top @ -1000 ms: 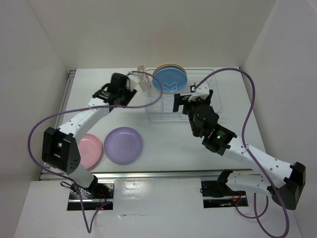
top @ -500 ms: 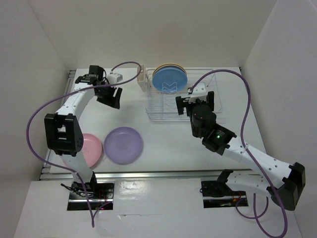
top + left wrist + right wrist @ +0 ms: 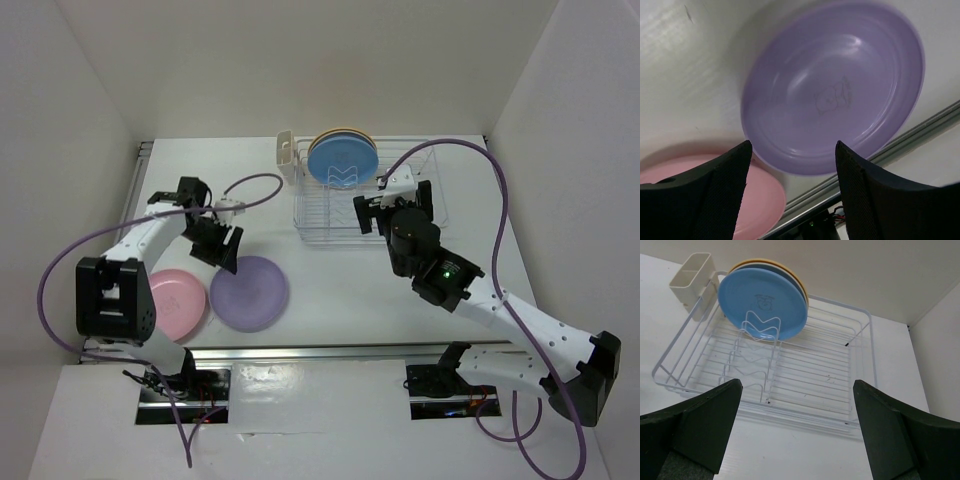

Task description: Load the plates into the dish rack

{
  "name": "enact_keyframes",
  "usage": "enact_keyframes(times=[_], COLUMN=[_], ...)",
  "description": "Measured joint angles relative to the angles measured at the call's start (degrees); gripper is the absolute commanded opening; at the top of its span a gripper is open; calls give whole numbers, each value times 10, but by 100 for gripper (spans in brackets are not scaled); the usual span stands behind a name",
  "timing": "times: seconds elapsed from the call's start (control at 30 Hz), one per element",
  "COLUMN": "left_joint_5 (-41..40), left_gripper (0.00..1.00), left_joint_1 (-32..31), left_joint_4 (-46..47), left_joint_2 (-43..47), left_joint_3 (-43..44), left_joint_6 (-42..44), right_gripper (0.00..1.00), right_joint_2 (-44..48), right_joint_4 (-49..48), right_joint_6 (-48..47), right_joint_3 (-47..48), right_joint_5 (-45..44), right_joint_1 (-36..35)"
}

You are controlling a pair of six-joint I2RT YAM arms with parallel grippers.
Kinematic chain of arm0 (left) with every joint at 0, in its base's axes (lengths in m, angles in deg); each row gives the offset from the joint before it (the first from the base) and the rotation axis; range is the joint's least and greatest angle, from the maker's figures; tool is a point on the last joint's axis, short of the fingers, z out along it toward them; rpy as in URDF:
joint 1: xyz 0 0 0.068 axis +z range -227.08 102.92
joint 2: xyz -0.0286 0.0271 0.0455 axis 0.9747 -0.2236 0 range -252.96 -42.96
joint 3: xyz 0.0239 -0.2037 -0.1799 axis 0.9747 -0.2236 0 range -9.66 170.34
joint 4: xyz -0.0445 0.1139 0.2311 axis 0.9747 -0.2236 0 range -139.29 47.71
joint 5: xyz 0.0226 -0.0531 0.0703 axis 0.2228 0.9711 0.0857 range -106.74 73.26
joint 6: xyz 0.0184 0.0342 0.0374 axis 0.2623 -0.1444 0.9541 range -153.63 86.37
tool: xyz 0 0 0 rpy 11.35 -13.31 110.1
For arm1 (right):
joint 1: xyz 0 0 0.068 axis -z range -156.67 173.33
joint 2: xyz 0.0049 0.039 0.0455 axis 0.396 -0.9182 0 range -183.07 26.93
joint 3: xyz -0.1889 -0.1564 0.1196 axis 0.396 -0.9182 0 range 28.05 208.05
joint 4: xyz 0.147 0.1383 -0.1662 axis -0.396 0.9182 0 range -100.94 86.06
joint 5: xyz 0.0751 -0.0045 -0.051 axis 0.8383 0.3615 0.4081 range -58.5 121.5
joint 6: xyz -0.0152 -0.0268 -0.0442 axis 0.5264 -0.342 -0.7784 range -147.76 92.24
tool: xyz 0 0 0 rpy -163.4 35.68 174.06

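The raised edge of the lilac plate's rim point(image 3: 217, 274) point(image 3: 745, 117) is below my left gripper, toward the left in the wrist view, so next I will lower that gripper's open fingers around it.
The lilac plate point(image 3: 249, 292) lies flat at the front left, and the pink plate point(image 3: 180, 302) lies to its left. My left gripper point(image 3: 222, 250) is open and empty, just above the lilac plate's far-left rim. In the left wrist view its jaws point(image 3: 792, 145) stand wide apart over the near edge of the lilac plate point(image 3: 832, 100), with the pink plate point(image 3: 715, 195) beside it. The light blue plate point(image 3: 342, 160) stands upright in the dish rack point(image 3: 400, 238), with a yellow-orange plate point(image 3: 765, 261) behind it. My right gripper point(image 3: 392, 203) is open and empty at the rack's near side.
A cream cutlery holder point(image 3: 287, 158) hangs on the rack's left end and also shows in the right wrist view point(image 3: 692, 282). White walls close the table in at the left, back and right. A metal rail point(image 3: 330, 350) runs along the front edge.
My left arm has swung from beside the rack's left end back and down to the lilac plate. My right gripper has stayed at the rack.
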Motion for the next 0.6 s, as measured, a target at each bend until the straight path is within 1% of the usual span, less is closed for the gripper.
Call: enact_keyframes(times=[0.1, 0.17, 0.27, 0.37, 0.5, 0.6], left_joint_5=[-11, -14, -24, -41, -65, -77], left_gripper=[74, 74, 74, 73, 69, 68], left_joint_1=[0, 0, 0, 0, 0, 0], left_joint_4=[2, 12, 35, 59, 78, 84], left_joint_2=[63, 95, 116, 96, 31, -17], left_joint_3=[-60, -81, -100, -106, -99, -81], left_joint_6=[13, 19, 32, 44, 51, 57], right_gripper=[100, 100, 100, 100, 100, 100], right_joint_2=[0, 1, 6, 17, 41, 61], right_joint_4=[3, 4, 7, 16, 30, 38], right_joint_6=[1, 5, 10, 20, 31, 39], right_joint_3=[0, -2, -8, -15, -23, -32], right_joint_5=[12, 17, 24, 25, 21, 16], right_joint_1=[2, 2, 2, 3, 3, 3])
